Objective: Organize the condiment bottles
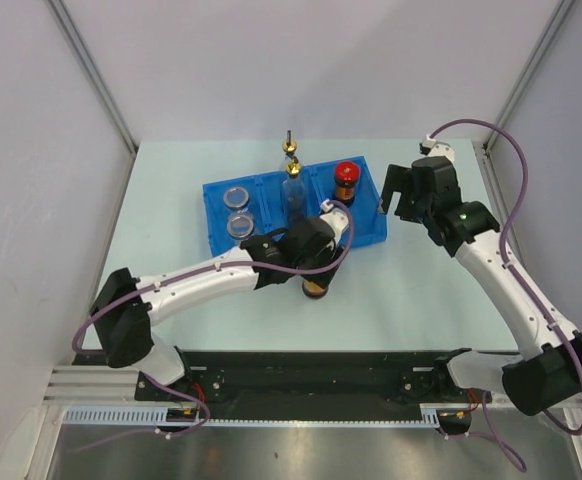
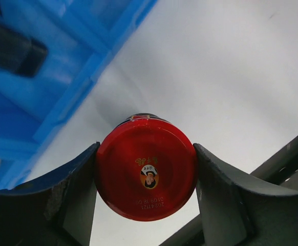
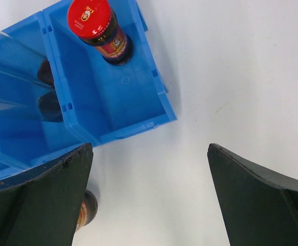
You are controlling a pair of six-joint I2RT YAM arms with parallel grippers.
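Note:
Next, my left gripper will rise outward over the tray's side, then lower and release the jar on the bare near bottom of the tray's compartment, since its red-lidded match stands there.
My left gripper (image 1: 316,268) is shut on a red-lidded dark jar (image 1: 314,288) just in front of the blue tray (image 1: 369,238). In the left wrist view its red lid (image 2: 146,169) sits tight between both fingers (image 2: 77,195). The second red-lidded jar (image 1: 346,181) stands in the tray's right compartment, also seen in the right wrist view (image 3: 100,31). Two tall clear bottles with gold spouts (image 1: 294,186) (image 1: 288,150) stand in the middle compartment. Two short clear jars (image 1: 235,197) (image 1: 240,227) are in the left one. My right gripper (image 1: 396,203) is open and empty beside the tray's right end.
The tray's near right corner (image 3: 139,123) lies just ahead of my right gripper (image 3: 149,195), with bare table under its jaws. The held jar's base (image 3: 86,212) peeks from behind the right gripper's left finger. White walls enclose the table on three sides.

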